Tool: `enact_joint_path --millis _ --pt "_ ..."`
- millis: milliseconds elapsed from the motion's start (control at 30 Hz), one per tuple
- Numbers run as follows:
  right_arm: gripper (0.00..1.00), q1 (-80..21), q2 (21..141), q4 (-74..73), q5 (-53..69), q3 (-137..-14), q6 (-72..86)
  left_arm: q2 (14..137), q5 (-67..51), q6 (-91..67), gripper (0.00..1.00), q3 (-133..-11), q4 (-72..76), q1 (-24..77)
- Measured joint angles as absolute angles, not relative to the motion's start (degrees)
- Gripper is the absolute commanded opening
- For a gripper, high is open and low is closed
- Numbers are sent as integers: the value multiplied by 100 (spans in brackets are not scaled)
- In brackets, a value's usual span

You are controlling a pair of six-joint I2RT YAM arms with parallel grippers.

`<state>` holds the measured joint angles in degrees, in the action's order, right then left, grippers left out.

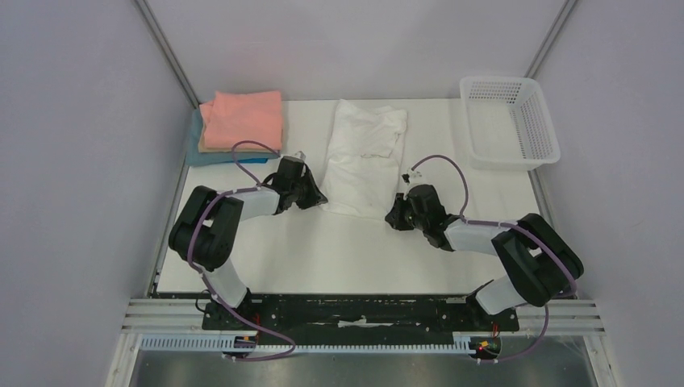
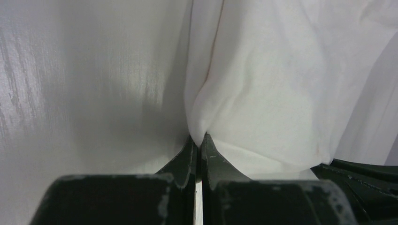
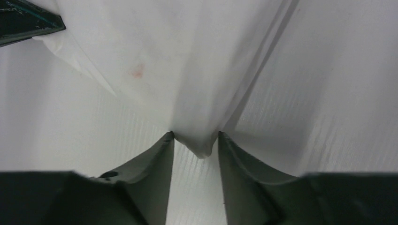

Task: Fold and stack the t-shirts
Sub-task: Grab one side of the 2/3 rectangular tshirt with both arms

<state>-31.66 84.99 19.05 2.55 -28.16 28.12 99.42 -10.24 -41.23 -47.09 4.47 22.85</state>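
My left gripper is going to lift the shirt's pinched corner next, carry it outward and lower it to let go over the shirt's far end (image 1: 348, 115), because the shirt still lies lengthwise.
A large white t-shirt (image 1: 363, 153) lies lengthwise on the table, folded into a long strip. My left gripper (image 1: 319, 196) is at its near left corner and, in the left wrist view (image 2: 201, 138), is shut on a pinch of the white cloth (image 2: 272, 93). My right gripper (image 1: 393, 216) is at the near right corner. In the right wrist view (image 3: 195, 136) its jaws stand apart with a corner of the white cloth (image 3: 187, 61) between the tips. A folded stack sits at the far left: salmon-pink (image 1: 242, 118) on top, tan (image 1: 203, 147) and blue (image 1: 196, 156) beneath.
A white plastic lattice basket (image 1: 508, 121) stands at the far right corner. The white table (image 1: 339, 258) is enclosed by grey walls on the left, right and back. The arm bases sit on a black rail at the near edge.
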Motion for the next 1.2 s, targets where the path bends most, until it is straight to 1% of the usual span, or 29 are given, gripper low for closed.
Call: enact_joint_path --millis 33,167,267,400,533,700,800,967,1033,1200 --pt "0 -3166 8512 1905 252 -2816 2810 9937 -1024 -4134 2 -4703 454 2285" --pt "0 -3166 8477 1968 301 -2724 2810 9824 -1024 -4224 2 -4563 491 2303" --pt "0 -3173 8128 2014 414 -2329 2821 9441 -996 -4333 2 -4171 438 2447" --pt "0 -3321 7019 1806 489 -1535 2906 8621 -934 -4528 2 -3391 285 2860" --pt "0 -3865 5645 1087 419 -974 3028 7653 -947 -4762 2 -2617 27 3454" --pt "0 -4539 4318 325 425 -609 3363 6355 -908 -5177 2 -1922 -617 4257" --pt "0 -4748 3721 -108 427 -537 3568 5522 -862 -5369 2 -1715 -1114 4491" --pt "0 -4856 3424 -318 425 -545 3640 4191 -764 -5472 2 -1697 -1575 4541" --pt "0 -4856 3437 -355 421 -604 3625 3887 -764 -5470 2 -1699 -1619 4541" --pt "0 -4864 3645 -397 285 -1184 3441 3830 -735 -5461 2 -1981 -1763 4541"
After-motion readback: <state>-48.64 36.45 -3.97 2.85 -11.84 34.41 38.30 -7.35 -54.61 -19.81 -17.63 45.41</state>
